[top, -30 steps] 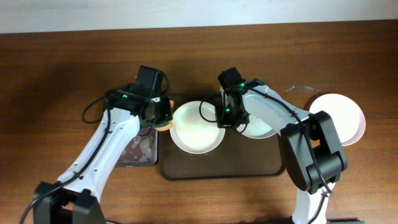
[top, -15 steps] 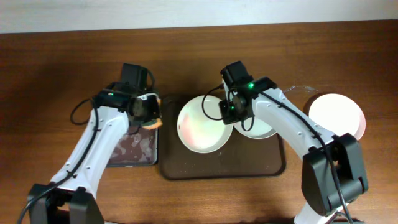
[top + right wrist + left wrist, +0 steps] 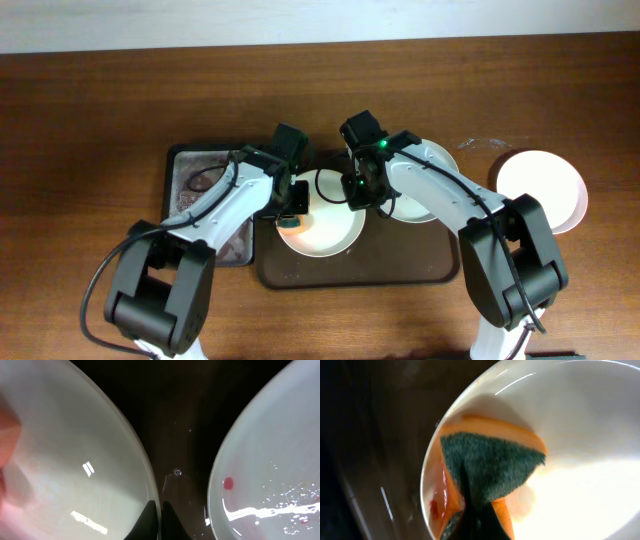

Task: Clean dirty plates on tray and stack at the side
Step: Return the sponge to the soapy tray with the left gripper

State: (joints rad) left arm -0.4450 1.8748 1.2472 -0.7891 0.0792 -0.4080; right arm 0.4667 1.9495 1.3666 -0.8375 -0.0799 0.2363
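The bin's murky water is open beside the tray, so my left gripper needs to go up off the plate, move over the bin and go down to let go of the sponge.
A white plate sits on the dark brown tray. My right gripper is shut on its right rim, with the rim between my fingers in the right wrist view. My left gripper is shut on an orange and green sponge and presses it inside the plate at its left side. Red smears show by the rim under the sponge. A second dirty plate, with a red spot, lies to the right on the tray.
A clean white plate sits on the table at the far right. A dark bin with murky water stands left of the tray.
My left gripper has swung right from over the bin into the plate with the sponge. The plate has shifted a little left and to the front on the tray, still held by my right gripper.
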